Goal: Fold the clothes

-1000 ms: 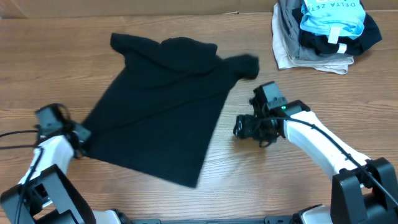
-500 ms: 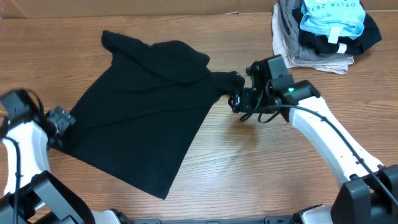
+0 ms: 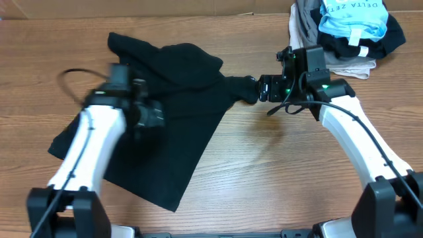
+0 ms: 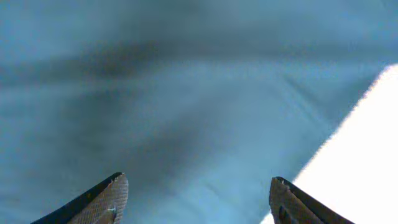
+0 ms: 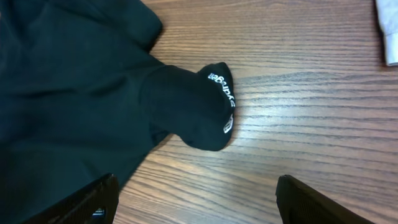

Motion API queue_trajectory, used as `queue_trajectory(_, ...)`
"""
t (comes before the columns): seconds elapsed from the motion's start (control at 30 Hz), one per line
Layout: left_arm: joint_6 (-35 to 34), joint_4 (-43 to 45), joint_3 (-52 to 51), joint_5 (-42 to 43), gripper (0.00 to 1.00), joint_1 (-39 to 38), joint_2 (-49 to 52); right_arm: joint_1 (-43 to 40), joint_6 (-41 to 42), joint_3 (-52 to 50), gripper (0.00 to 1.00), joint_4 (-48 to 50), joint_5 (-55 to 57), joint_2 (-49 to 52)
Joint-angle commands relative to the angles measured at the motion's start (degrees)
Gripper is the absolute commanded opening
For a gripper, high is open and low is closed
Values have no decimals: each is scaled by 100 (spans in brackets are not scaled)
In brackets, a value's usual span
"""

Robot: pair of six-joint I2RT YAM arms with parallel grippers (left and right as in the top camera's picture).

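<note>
My left gripper will go back, down and to the right in the overhead view onto the shirt's near hem corner (image 3: pixel 174 198), because that corner is below it, toward my base.
The clothes, a black T-shirt (image 3: pixel 165 112), lie spread on the wooden table, with one sleeve (image 3: pixel 241 89) pointing right. My left gripper (image 3: pixel 151 118) hovers open over the middle of the shirt. In the left wrist view dark fabric (image 4: pixel 186 93) fills the frame, and the left gripper (image 4: pixel 196 199) holds nothing. My right gripper (image 3: pixel 262 88) stands open just right of the sleeve end. In the right wrist view the sleeve (image 5: pixel 186 109) shows a small white logo (image 5: pixel 224 93), and the right gripper (image 5: pixel 199 205) is over bare wood, short of it.
A pile of grey, beige, black and light-blue garments (image 3: pixel 344 33) lies at the back right, just behind my right arm. Its white edge (image 5: pixel 388 31) shows in the right wrist view. Bare table (image 3: pixel 284 172) lies right of the shirt.
My left gripper opened, let go of the shirt's left corner and swung right over the shirt. The shirt was first dragged left. My right gripper moved back to the sleeve end.
</note>
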Motion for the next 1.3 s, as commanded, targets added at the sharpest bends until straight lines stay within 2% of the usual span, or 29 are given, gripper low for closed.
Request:
queue_trajectory(0.0, -457, -164, -280, -146, 75, -627, -2, 2, -107, 146, 84, 105, 35, 94)
queue_trajectory(0.17, -671, -308, -925, -127, 80, -1259, -2, -90, -107, 146, 85, 168, -7, 94)
queue_trajectory(0.33, -1493, -232, -1561, -20, 84, -1729, -2, -98, -105, 146, 86, 175, -13, 94)
queue_trajectory(0.6, -1523, 542, -2636, 120, 86, -2588, -2, -98, -101, 146, 87, 179, -13, 98)
queue_trajectory(0.7, -1521, 726, -2699, 164, 82, -2697, -2, -98, -103, 146, 87, 146, -11, 98)
queue_trajectory(0.73, -1523, 748, -2688, 157, 80, -2697, -4, -98, -103, 146, 87, 131, -11, 98)
queue_trajectory(0.77, -1521, 778, -2688, 160, 71, -2693, -4, -98, -103, 146, 87, 118, -9, 98)
queue_trajectory(0.9, -1521, 780, -2688, 177, 10, -2695, -4, -98, -103, 146, 86, 107, -7, 98)
queue_trajectory(0.93, -1523, 778, -2688, 184, 4, -2695, -4, -98, -101, 146, 86, 125, -9, 98)
queue_trajectory(1.1, -1709, 671, -2498, 415, 4, -2671, -7, -98, -42, 146, 85, 380, -9, 216)
queue_trajectory(1.27, -1449, -197, -1368, -531, 4, -2413, -7, -98, 26, 146, 85, 852, -299, 765)
